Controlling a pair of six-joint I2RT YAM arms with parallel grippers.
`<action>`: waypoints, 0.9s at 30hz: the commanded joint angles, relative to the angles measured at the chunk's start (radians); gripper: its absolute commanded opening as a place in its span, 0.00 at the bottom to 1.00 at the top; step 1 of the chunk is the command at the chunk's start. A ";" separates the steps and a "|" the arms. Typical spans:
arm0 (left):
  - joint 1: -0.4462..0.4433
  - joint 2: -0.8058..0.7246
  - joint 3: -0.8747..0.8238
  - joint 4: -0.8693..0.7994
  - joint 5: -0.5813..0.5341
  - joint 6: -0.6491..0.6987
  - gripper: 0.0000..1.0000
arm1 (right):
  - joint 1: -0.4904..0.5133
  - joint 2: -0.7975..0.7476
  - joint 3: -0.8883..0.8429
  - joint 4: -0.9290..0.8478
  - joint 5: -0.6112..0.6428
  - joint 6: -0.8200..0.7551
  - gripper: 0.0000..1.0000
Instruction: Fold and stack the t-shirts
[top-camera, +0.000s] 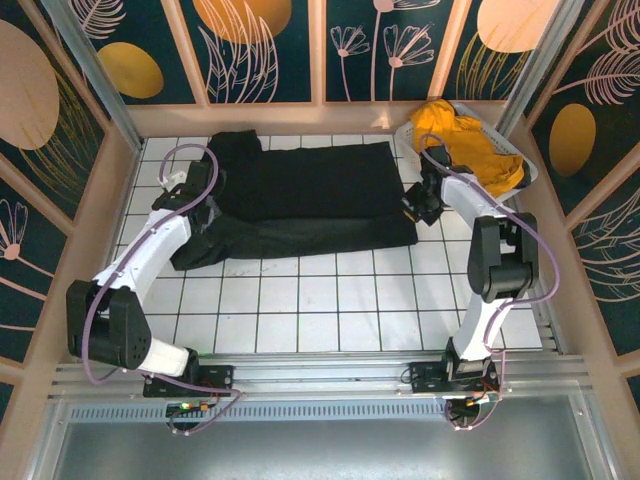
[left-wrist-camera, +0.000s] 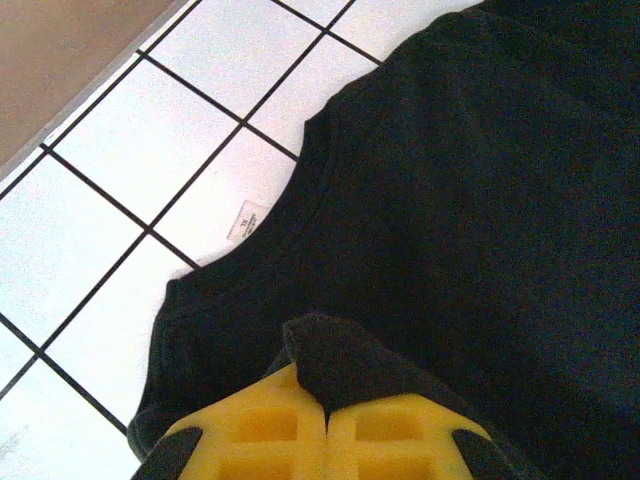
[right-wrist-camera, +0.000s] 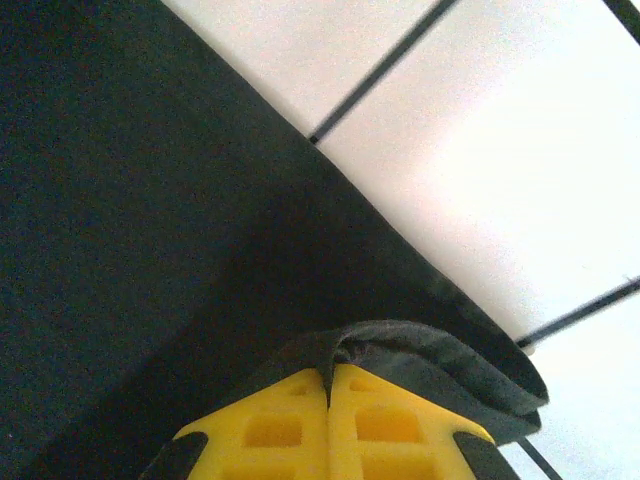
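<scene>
The folded part reaches only partway across, so my right gripper will next move the pinched hem edge slightly outward onto the flat black cloth beyond and release it.
The black t-shirt (top-camera: 300, 200) lies spread across the far middle of the tiled table, its near part folded over. My left gripper (top-camera: 205, 195) sits at its left end, shut on a pinch of black cloth (left-wrist-camera: 340, 365) beside the neckline with its white label (left-wrist-camera: 247, 220). My right gripper (top-camera: 415, 207) is at the shirt's right end, shut on the hem edge (right-wrist-camera: 440, 365). The mustard-yellow t-shirt (top-camera: 465, 140) lies bunched in the white lattice basket (top-camera: 528, 165) at the far right.
The white tiled table (top-camera: 320, 310) stretches bare between the black shirt and the arm bases. A wooden rim (top-camera: 125, 170) and patterned wall panels enclose the table on three sides. A metal rail (top-camera: 320, 375) runs along the near edge.
</scene>
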 joint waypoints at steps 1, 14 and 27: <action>0.013 0.022 0.020 0.030 -0.029 0.043 0.00 | -0.006 0.043 0.069 0.014 0.020 0.009 0.00; 0.062 0.096 0.025 0.093 -0.026 0.081 0.00 | 0.000 0.162 0.190 0.012 0.015 -0.007 0.00; 0.102 0.343 0.242 0.097 0.002 0.209 0.67 | 0.001 0.143 0.235 0.013 0.059 -0.081 0.41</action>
